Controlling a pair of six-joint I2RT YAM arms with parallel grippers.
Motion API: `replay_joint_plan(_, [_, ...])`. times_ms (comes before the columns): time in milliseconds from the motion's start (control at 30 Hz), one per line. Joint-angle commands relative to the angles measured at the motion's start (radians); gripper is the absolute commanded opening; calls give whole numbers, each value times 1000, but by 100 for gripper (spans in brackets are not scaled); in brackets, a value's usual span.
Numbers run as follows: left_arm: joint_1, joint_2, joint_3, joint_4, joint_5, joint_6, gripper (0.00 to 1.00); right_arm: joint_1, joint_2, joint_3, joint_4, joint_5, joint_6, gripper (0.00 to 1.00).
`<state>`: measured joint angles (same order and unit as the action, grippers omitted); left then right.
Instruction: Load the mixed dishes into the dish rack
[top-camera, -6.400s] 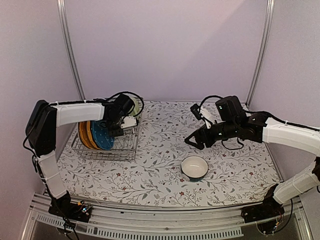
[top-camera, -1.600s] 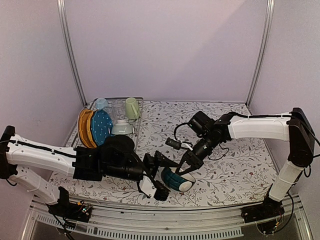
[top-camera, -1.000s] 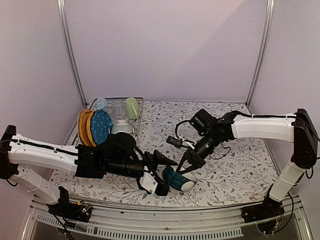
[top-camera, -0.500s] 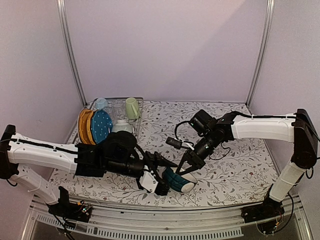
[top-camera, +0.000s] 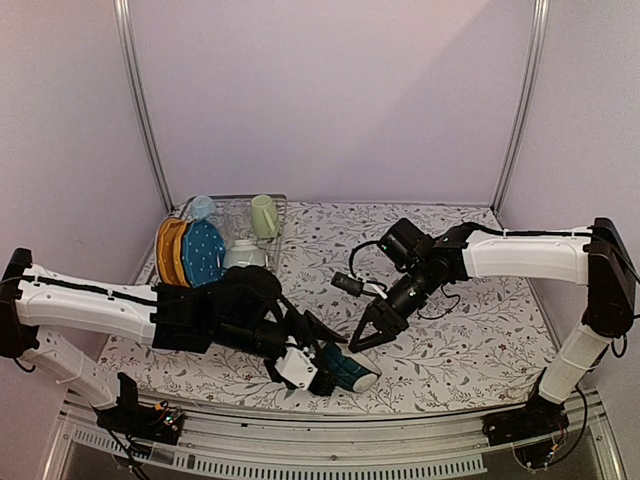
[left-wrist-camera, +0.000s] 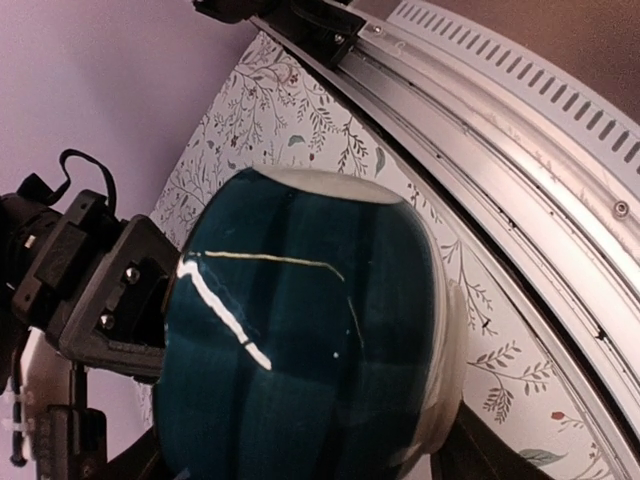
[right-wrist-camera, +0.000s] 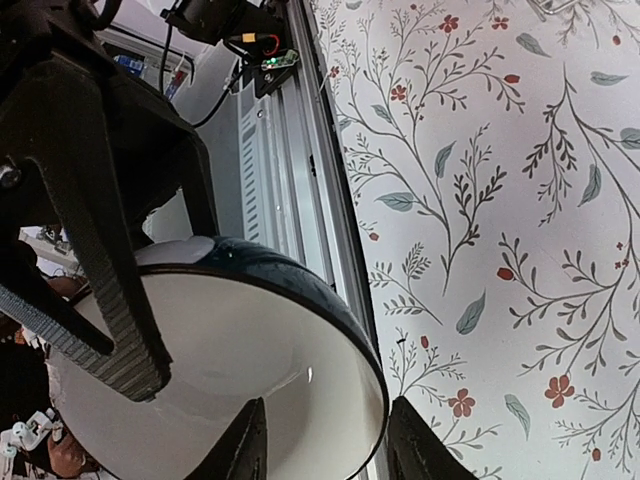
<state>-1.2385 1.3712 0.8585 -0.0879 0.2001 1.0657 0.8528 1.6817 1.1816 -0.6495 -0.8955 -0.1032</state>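
Observation:
My left gripper swings outward to the dish rack (top-camera: 278, 232) next and releases at the pale upturned bowl's near side, since the teal bowl still hangs outside the rack.
A teal bowl (top-camera: 350, 372) with a dark outside and a white inside (right-wrist-camera: 215, 385) hangs on its side just above the table's near edge. My left gripper (top-camera: 323, 368) is shut on its wall, with one ridged finger (right-wrist-camera: 110, 300) inside. The bowl's dark outside (left-wrist-camera: 300, 330) fills the left wrist view. My right gripper (top-camera: 361, 337) is open, its fingertips (right-wrist-camera: 245, 445) either side of the rim without touching. The dish rack (top-camera: 278, 232) stands at the far left and holds two yellow-orange plates (top-camera: 168, 255), a blue plate (top-camera: 203, 252), two mugs and a pale upturned bowl (top-camera: 244, 255).
The metal rail (left-wrist-camera: 520, 190) of the table's near edge runs close under the held bowl. The two arms nearly meet at the middle front. A light blue mug (top-camera: 203, 207) and a yellow-green mug (top-camera: 264, 215) stand at the rack's back.
My right gripper, shut on the bowl's rim until half a second ago, has opened and let go. The left gripper closed on the bowl and carried it slightly towards the near edge.

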Motion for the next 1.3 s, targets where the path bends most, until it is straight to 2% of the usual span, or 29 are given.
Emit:
replay_joint_plan(0, [30,4,68,-81,-36,-21,27,-12,-27,23,-1,59,20,43])
replay_joint_plan(100, [49,4,105,-188,-76,-30,25,-58,-56,26,1,86,48,45])
replay_joint_plan(333, [126,-32,167,-311,-123,-50,24,-167,-160,23,28,117,98,47])
replay_joint_plan(500, [227,-68,236,-411,-126,-82,24,-188,-218,17,41,141,140,47])
replay_joint_plan(833, [503,-117,346,-590,-63,-173,25,-191,-197,-27,92,108,138,47])
replay_joint_plan(1067, [728,-43,420,-763,22,-199,25,-191,-187,-57,135,79,137,46])
replay_joint_plan(1267, [792,68,479,-801,60,-204,26,-191,-187,-79,147,68,131,46])
